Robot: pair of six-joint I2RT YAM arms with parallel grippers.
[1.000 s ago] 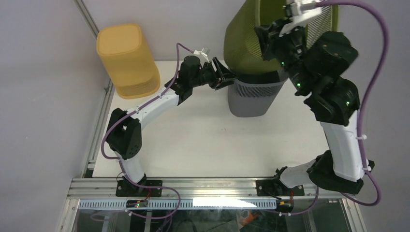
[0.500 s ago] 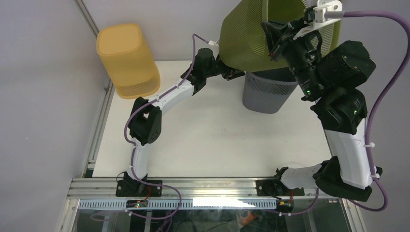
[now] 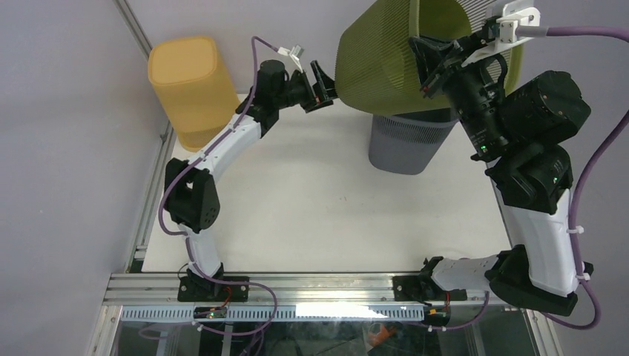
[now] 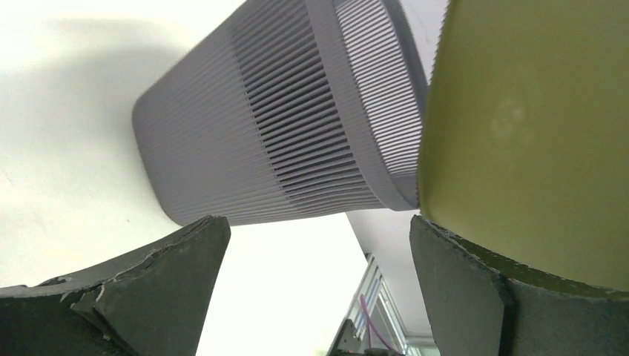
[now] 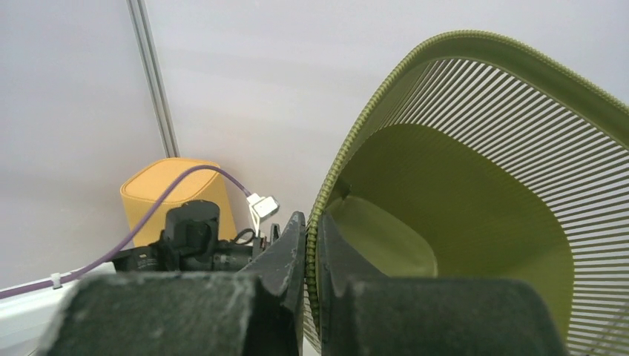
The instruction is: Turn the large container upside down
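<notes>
The grey bin is underneath, so my right gripper will next go left in the top view and down, releasing the green bin on the bare tabletop.
The large container is an olive-green slatted bin (image 3: 378,59), held in the air and tilted on its side above the back of the table. My right gripper (image 3: 434,63) is shut on its rim, one finger inside and one outside, as the right wrist view shows (image 5: 311,245) with the bin's inside (image 5: 475,222) beyond. My left gripper (image 3: 328,85) is open and empty just left of the bin's base. In the left wrist view the green base (image 4: 534,126) sits beside the far finger, with the gripper (image 4: 319,289) holding nothing.
A grey ribbed bin (image 3: 404,144) stands upright on the table under the green one, and shows in the left wrist view (image 4: 274,126). A yellow bin (image 3: 194,89) stands upside down at the back left corner by the frame post. Walls close in at the back.
My left gripper has drawn back up and to the left, away from the green bin's underside. The right arm has raised the bin slightly, and the grey bin now shows slightly less.
</notes>
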